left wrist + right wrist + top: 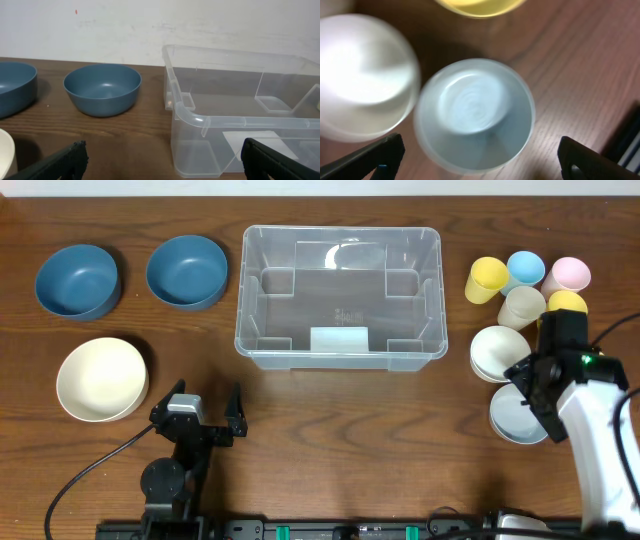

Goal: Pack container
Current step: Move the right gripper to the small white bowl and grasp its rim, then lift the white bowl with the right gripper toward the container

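The robot should move its right gripper down and shift it back onto the pale blue bowl's rim, away from the white bowl, since the bare wood there leaves room for the fingers.
The container (340, 290) is a large clear plastic bin standing at the centre back of the table, with nothing inside but a pale label on its floor. Its near left corner (200, 120) shows in the left wrist view. My left gripper (200, 412) rests open near the front edge, left of the bin, with only bare wood between its fingers (162, 162). My right gripper (532, 392) hovers open above a pale blue bowl (475, 115) at the right. That bowl (512, 418) lies between the spread fingers, untouched.
Two blue bowls (78, 280) (187, 270) and a cream bowl (102, 378) stand on the left. At the right, a white bowl (497, 352) sits beside a cluster of yellow (487, 280), light blue (524, 268), pink (567, 275) and beige (521, 307) cups.
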